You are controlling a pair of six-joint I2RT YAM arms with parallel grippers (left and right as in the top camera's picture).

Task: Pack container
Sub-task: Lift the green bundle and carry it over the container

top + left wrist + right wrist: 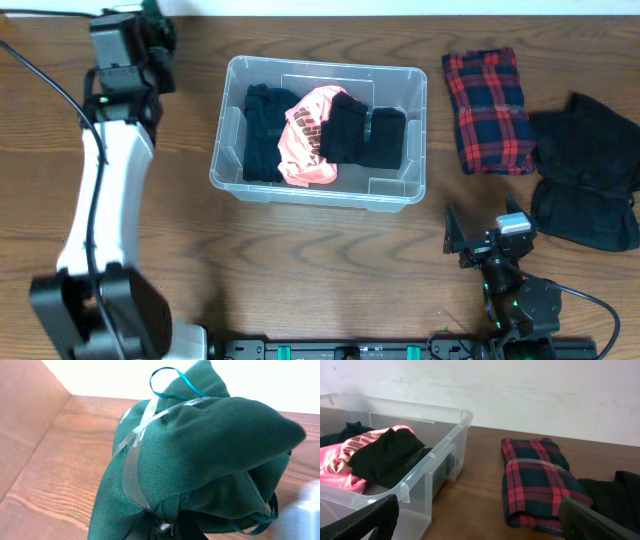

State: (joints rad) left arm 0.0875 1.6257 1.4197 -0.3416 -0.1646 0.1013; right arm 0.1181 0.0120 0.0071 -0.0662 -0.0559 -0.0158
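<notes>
I will next swing my left gripper to the right in the overhead view, over the bare near part of the container's bottom, then lower the dark green garment and release it.
The clear plastic container point(400, 192) stands mid-table and holds a black garment point(262, 130), a pink garment point(310, 135) and black folded pieces point(362, 135). It also shows in the right wrist view point(451, 435). My left gripper point(150, 48) is at the far left back edge, shut on a dark green garment point(200, 450) with a teal ribbon loop, which hides its jaws point(170, 529). My right gripper point(478, 240) is open and empty near the front, right of the container; its fingers point(485, 520) frame bare wood.
A folded red and navy plaid garment point(488, 97) lies right of the container and shows in the right wrist view point(535, 480). A black garment point(590, 170) lies at the far right. A pale wall runs behind the table.
</notes>
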